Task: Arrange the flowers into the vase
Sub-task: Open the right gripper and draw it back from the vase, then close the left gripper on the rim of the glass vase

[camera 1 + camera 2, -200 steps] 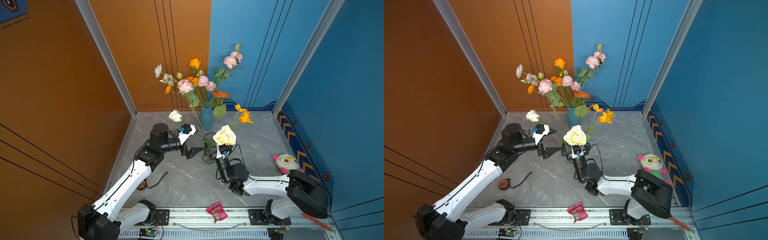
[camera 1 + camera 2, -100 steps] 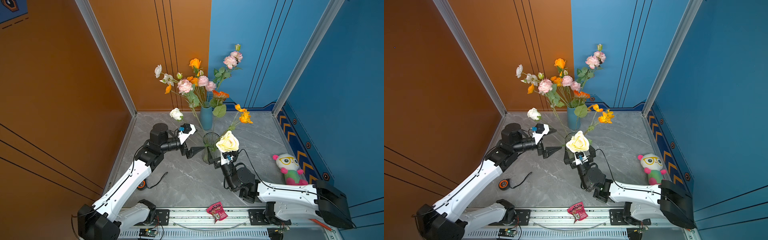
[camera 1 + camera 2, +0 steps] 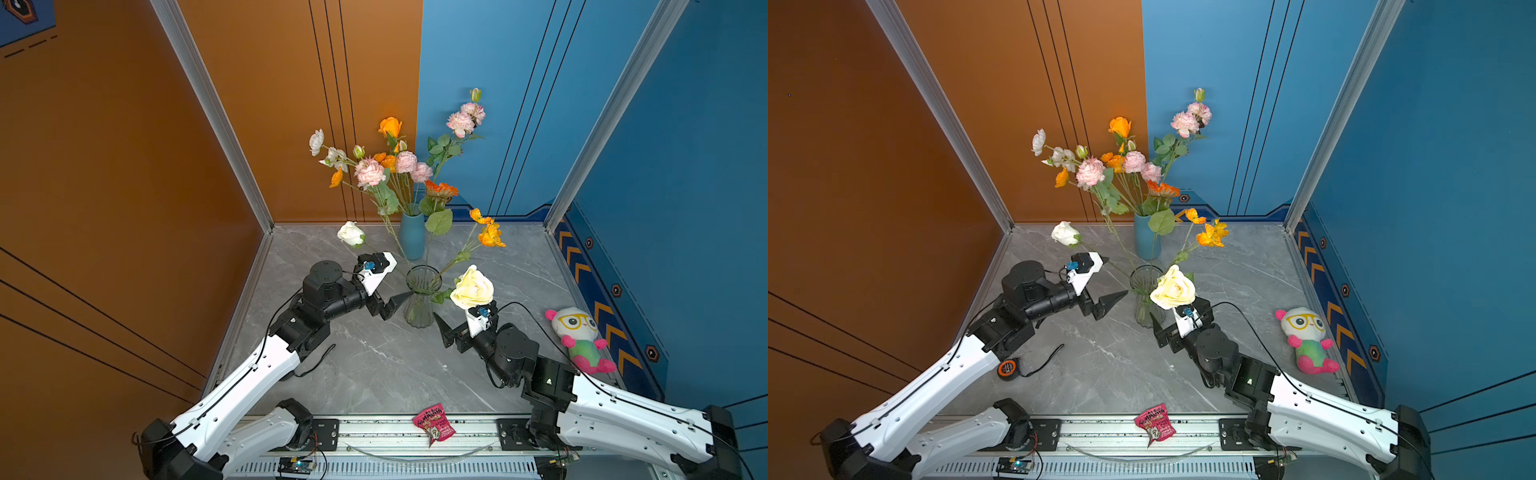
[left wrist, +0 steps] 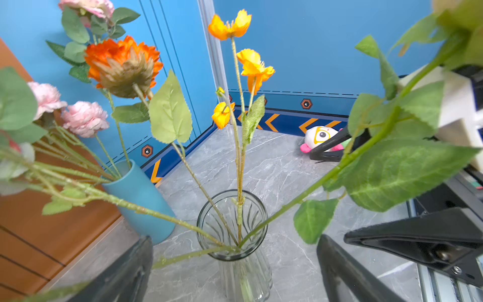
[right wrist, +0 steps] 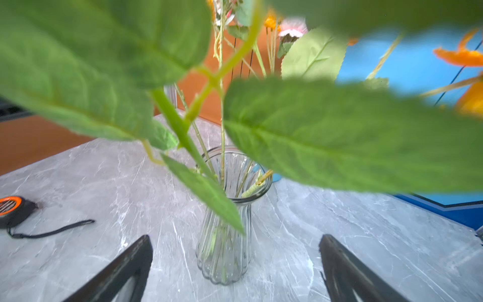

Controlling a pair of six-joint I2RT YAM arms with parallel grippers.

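Note:
My left gripper's fingers are open and next need to go down around the glass vase (image 3: 420,299) (image 4: 243,272) under its rim, as the flower stems bunch inside below, beyond them.
A clear ribbed glass vase (image 3: 420,299) (image 3: 1144,297) stands mid-table. Flowers stand in it: a white rose (image 3: 351,233) leaning left, orange blooms (image 3: 488,235) leaning right, and a pale yellow rose (image 3: 471,287) (image 3: 1173,287) leaning toward my right arm. My left gripper (image 3: 402,277) (image 4: 234,237) is open just left of the vase, its lower fingertip near the rim. My right gripper (image 3: 459,318) (image 5: 235,236) is open a little in front and to the right of the vase, under the yellow rose. Neither holds anything. Big leaves (image 5: 339,136) block much of the right wrist view.
A blue vase (image 3: 412,237) with a tall pink, white and orange bouquet stands behind the glass vase. A plush toy (image 3: 579,338) lies by the right wall, a pink snack packet (image 3: 432,428) on the front rail, and an orange-black tape measure (image 3: 1008,368) beside the left arm.
My right gripper has drawn back from the vase toward the front right, leaving the yellow rose standing in the vase and leaning right. The left arm has shifted slightly toward the front.

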